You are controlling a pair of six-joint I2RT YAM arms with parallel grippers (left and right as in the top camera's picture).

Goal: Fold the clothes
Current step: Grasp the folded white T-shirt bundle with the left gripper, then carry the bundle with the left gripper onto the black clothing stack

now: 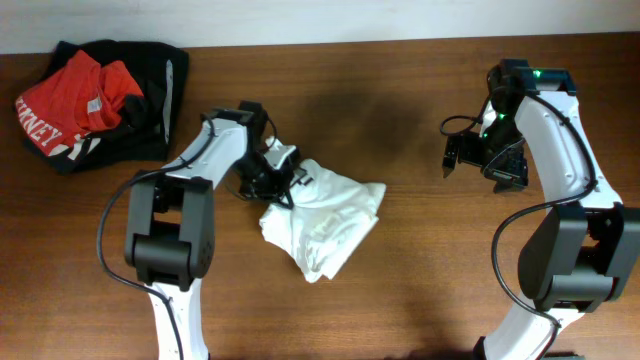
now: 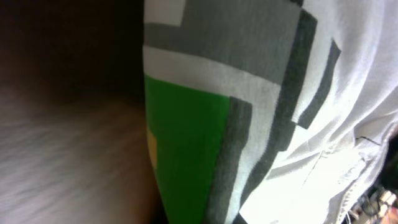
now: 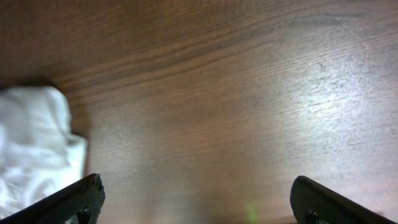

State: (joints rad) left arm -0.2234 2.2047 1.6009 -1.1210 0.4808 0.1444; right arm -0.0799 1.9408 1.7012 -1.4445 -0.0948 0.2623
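The left gripper lifts the T-shirt [image 1: 325,222] outward next, to its left in the overhead view, and releases it on top of the stacked red garment [image 1: 84,101] there.
The white T-shirt [image 1: 325,222] hangs bunched from my left gripper over the table's middle. My left gripper [image 1: 268,172] is at the T-shirt's upper left edge, with white cloth bunched around it, and is shut on the fabric. In the left wrist view the cloth [image 2: 348,93] with a grey and green printed label [image 2: 186,143] covers the middle and right of the frame and hides the fingers, with blurred table at the left. My right gripper [image 1: 482,162] is open and empty above bare wood, well right of the shirt. Its fingers [image 3: 199,202] stand wide apart, with a shirt edge [image 3: 34,146] at the left.
A red garment with white lettering [image 1: 70,105] lies on a black garment [image 1: 150,95] at the table's back left corner. Brown wood [image 1: 430,260] lies between the shirt and the right arm.
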